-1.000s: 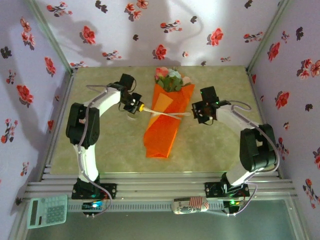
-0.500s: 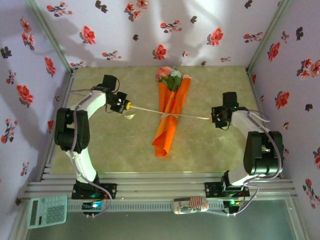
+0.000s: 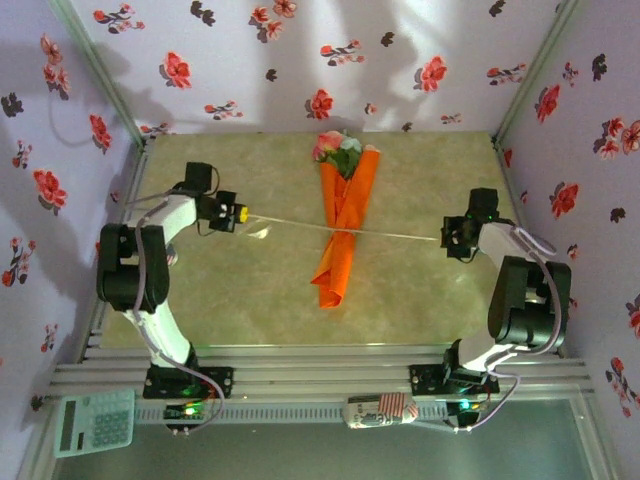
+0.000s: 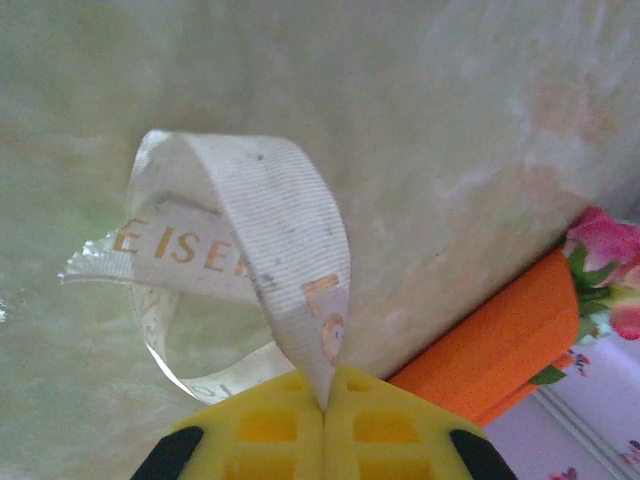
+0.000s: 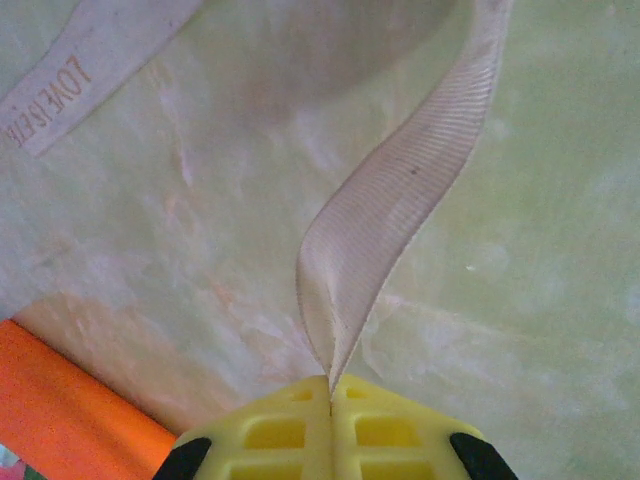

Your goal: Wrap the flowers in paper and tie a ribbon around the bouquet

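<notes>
The bouquet's cinched part should get tighter before I let go of the ribbon's looped end, so I should pull my left gripper slightly farther away from the bouquet point(image 3: 342, 220).
The bouquet point(image 3: 342, 220) lies mid-table as a slim orange paper point(image 3: 350, 190) cone, cinched at its waist. Pink and cream flowers point(image 3: 336, 147) poke out of its far end. The whitish ribbon point(image 3: 290, 223) runs taut across the table through the cone's waist. My left gripper point(image 3: 240, 213) is shut on the ribbon's left end point(image 4: 300, 270), which loops above the yellow fingertips point(image 4: 265, 425). On the other side my right gripper point(image 3: 447, 238) is shut on the right end of the ribbon point(image 5: 385, 230). The orange paper point(image 4: 500, 345) and pink flowers point(image 4: 605, 250) show at the left wrist view's right edge.
The pale green tabletop point(image 3: 240, 290) is boxed in by walls with red flower prints. An aluminium rail point(image 3: 300, 375) runs along the near edge, with a calculator point(image 3: 95, 420) and a small printed box point(image 3: 380, 410) in front of it.
Both grippers have drawn apart, left going left and right going right. The ribbon has pulled straight and tight. The paper has narrowed from a wide wrap into a slim cone.
</notes>
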Controlling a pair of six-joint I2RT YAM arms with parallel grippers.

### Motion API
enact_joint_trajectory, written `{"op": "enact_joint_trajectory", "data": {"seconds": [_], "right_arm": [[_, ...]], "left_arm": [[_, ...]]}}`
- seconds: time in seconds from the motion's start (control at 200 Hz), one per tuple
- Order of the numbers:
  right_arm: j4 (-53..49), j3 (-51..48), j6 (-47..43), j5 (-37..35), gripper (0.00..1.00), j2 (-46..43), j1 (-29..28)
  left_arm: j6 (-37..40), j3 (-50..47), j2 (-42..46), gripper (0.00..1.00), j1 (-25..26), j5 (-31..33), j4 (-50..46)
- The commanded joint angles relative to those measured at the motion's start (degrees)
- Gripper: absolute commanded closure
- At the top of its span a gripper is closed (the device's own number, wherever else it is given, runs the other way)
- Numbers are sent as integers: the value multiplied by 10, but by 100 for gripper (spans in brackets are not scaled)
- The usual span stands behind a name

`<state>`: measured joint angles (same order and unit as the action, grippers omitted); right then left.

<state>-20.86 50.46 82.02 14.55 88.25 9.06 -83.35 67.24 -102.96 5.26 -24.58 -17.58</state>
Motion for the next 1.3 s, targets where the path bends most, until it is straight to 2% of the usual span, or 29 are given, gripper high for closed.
{"op": "enact_joint_trajectory", "data": {"seconds": [0.0, 0.49, 0.63, 0.715, 0.78, 0.865, 0.94, 1.035, 1.14, 1.22, 1.295], "right_arm": [[20, -5, -1, -49, 100, 11, 31], [42, 4, 18, -42, 100, 31, 65], [33, 12, 19, -36, 100, 36, 40], [21, 9, 31, -36, 100, 31, 16], [7, 3, 47, -39, 100, 25, 2], [-14, 6, 54, -26, 100, 32, -5], [-58, 20, 50, -24, 77, 36, -7], [-92, 29, 40, -50, 58, 11, -13], [-107, 35, 38, -63, 48, -19, -33], [-95, 34, 63, -49, 42, -26, -72], [-26, 18, 122, -16, 38, -12, -128]], "left_arm": [[-22, -14, 35, 100, -45, 34, 35], [-34, -58, 58, 100, -84, 18, 54], [-34, -34, 33, 100, -55, -16, 53], [-37, -16, 19, 100, -28, -25, 7], [-40, -12, 26, 77, -11, -3, -45], [-49, -12, 40, 64, 9, 26, -78], [-58, -2, 52, 51, 25, 51, -123], [-81, 2, 86, 44, 43, 96, -163], [-104, 12, 98, 33, 73, 105, -160], [-139, 17, 65, 33, 117, 54, -118], [-209, -4, 29, 32, 161, 25, -29]]}}
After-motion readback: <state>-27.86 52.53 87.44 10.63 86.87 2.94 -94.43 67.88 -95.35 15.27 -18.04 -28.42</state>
